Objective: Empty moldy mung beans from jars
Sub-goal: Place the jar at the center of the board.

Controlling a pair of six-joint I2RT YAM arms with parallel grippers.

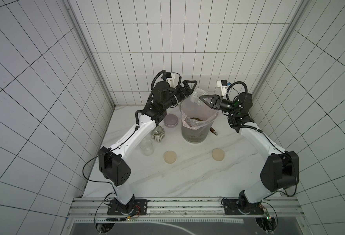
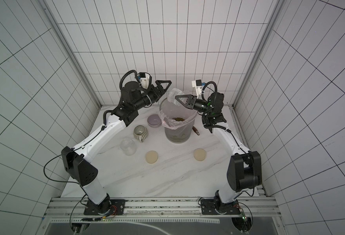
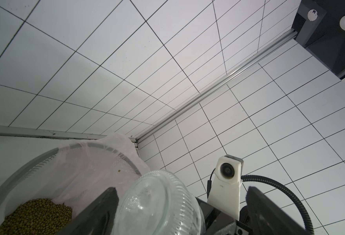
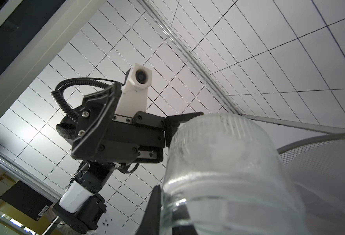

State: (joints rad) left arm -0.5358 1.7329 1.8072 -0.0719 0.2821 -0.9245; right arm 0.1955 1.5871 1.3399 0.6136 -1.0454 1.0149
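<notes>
I will pull my right gripper back and down next, turning the jar upright, to let go of it on the tabletop between the lids, because the glass looks empty.
A clear glass jar (image 1: pixel 197 95) (image 2: pixel 173 95) hangs tipped over the tall grey bin (image 1: pixel 194 134), and looks empty. My right gripper (image 1: pixel 203 100) (image 4: pixel 167 211) is shut on the jar's wall near the mouth. One finger (image 4: pixel 155 203) lies outside the glass. My left gripper (image 1: pixel 188 88) (image 3: pixel 181 192) is open, its fingers apart on either side of the jar's base (image 3: pixel 157 203). Olive-green mung beans (image 1: pixel 196 118) (image 3: pixel 37 215) lie in the bin's pink liner. A second jar (image 1: pixel 146 146) stands upright on the table without a lid. Two beige lids (image 1: pixel 170 156) (image 1: pixel 218 154) lie flat at the front.
A ribbed greenish mug (image 1: pixel 157 133) and a lilac bowl (image 1: pixel 170 120) stand left of the bin, under the left arm. A brown-handled tool (image 1: pixel 214 131) lies right of the bin. Tiled walls close in the back and both sides.
</notes>
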